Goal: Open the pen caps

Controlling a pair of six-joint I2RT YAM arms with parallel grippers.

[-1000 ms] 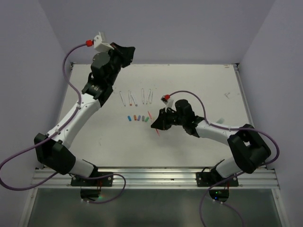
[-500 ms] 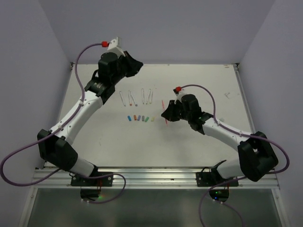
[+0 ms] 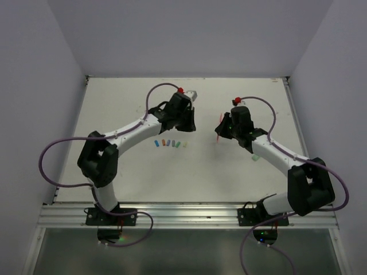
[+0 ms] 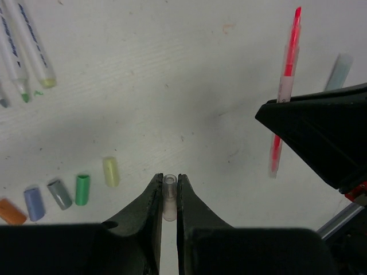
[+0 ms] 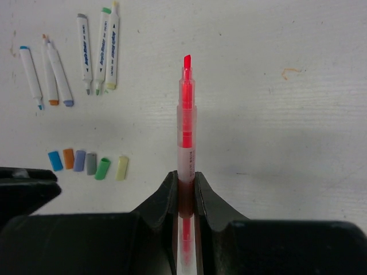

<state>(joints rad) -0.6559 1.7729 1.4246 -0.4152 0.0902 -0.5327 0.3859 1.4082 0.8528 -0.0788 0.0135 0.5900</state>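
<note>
My right gripper moves outward, toward the left in the wrist view, and down beside the other uncapped pens below it next, to release the pen.
My left gripper (image 4: 168, 177) is shut on a small clear pen cap (image 4: 169, 197) and holds it above the table, right of the cap row. Loose caps lie in a row: orange (image 4: 11, 211), purple (image 4: 34, 203), grey (image 4: 59, 193), green (image 4: 82, 189), yellowish (image 4: 110, 171). The row also shows in the top view (image 3: 169, 143). My right gripper (image 5: 184, 175) is shut on an uncapped red pen (image 5: 185, 126), tip pointing away. In the top view the left gripper (image 3: 188, 127) and right gripper (image 3: 219, 132) face each other.
Several uncapped white pen barrels (image 5: 84, 37) lie beyond the cap row, also in the left wrist view (image 4: 31, 40). A pale mint piece (image 3: 254, 156) lies beside the right forearm. The table's back edge (image 3: 183, 78) meets the wall.
The left arm has swung down from high at the back left to the table's middle. The right gripper has carried the red pen to the right and farther back.
</note>
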